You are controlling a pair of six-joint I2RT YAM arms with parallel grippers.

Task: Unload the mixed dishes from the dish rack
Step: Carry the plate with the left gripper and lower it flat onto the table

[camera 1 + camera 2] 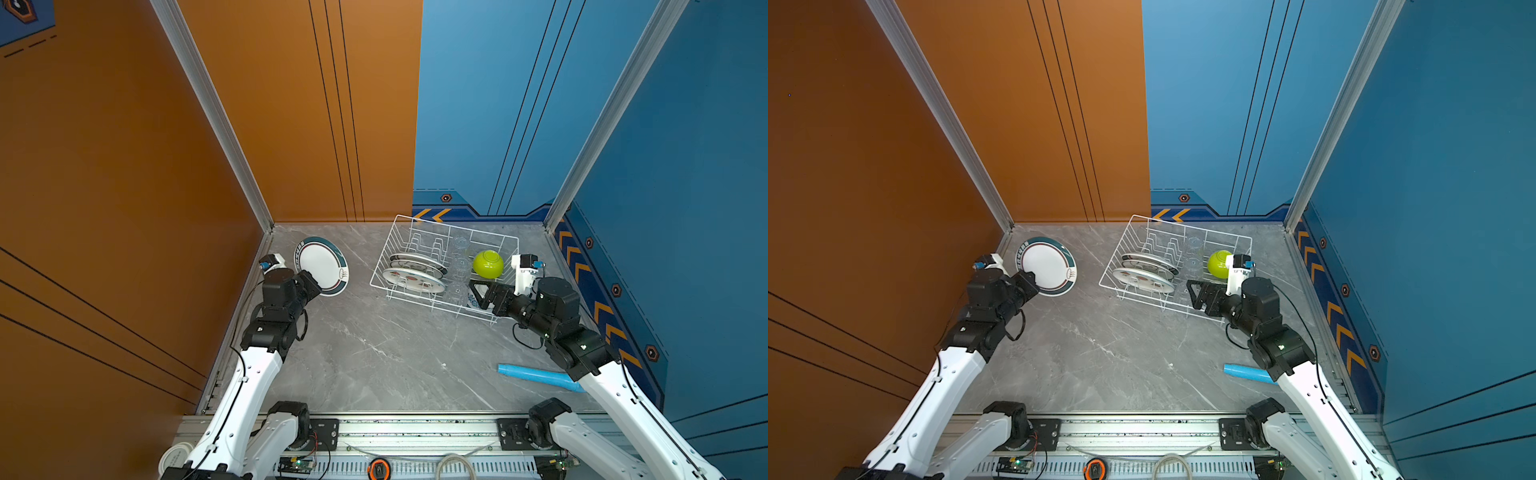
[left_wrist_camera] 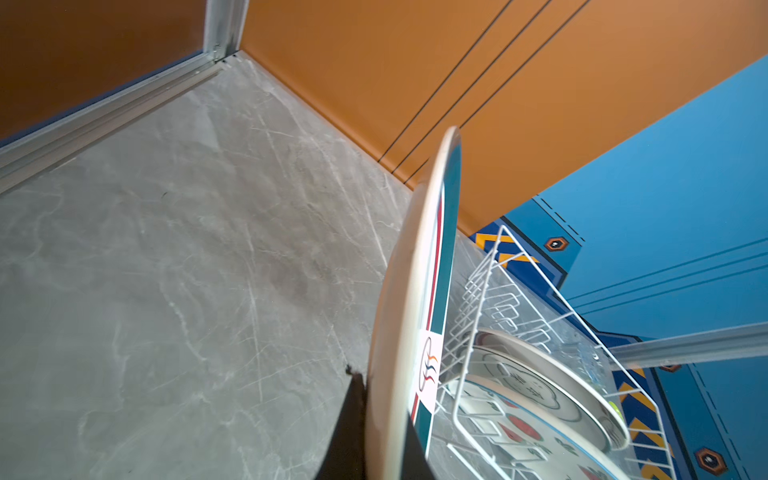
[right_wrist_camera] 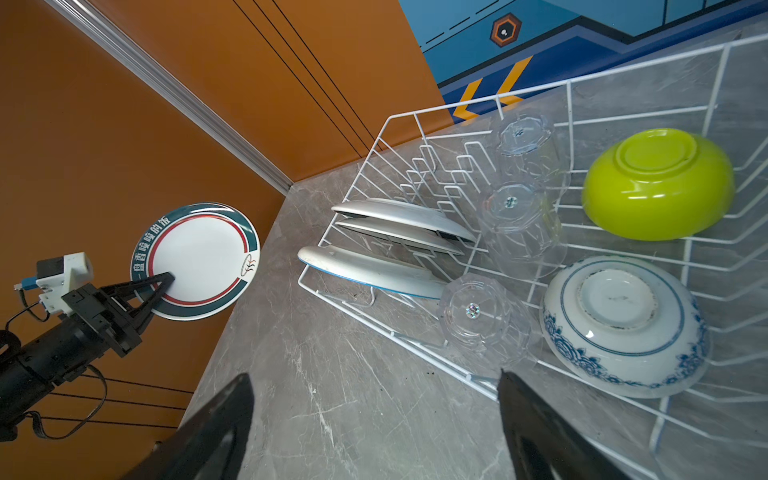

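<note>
I will next lower my left gripper until the plate touches the marble and let go of the plate's rim, since the bare marble below my left gripper is clear of dishes.
My left gripper (image 1: 311,282) (image 3: 166,280) is shut on the rim of the dark-rimmed white plate (image 1: 322,266) (image 1: 1047,266) (image 2: 415,291), which it holds tilted above the table's far left corner. The white wire dish rack (image 1: 457,226) (image 3: 440,109) stands at the back, just right of the middle. It holds a watermelon-print plate (image 3: 365,270), two more plates (image 3: 399,216), three upturned glass cups (image 3: 515,216), an upturned lime-green bowl (image 1: 488,263) (image 3: 656,183) and a blue-patterned bowl (image 3: 623,324). My right gripper (image 1: 478,295) (image 3: 374,374) is open and empty at the rack's near edge, close to the nearest cup (image 3: 478,320).
A light blue tube (image 1: 540,376) (image 1: 1250,372) lies on the grey marble table under my right forearm. An orange wall closes the left, a blue wall the right, and the back wall is half orange, half blue. A metal rail (image 1: 415,428) runs along the front edge.
</note>
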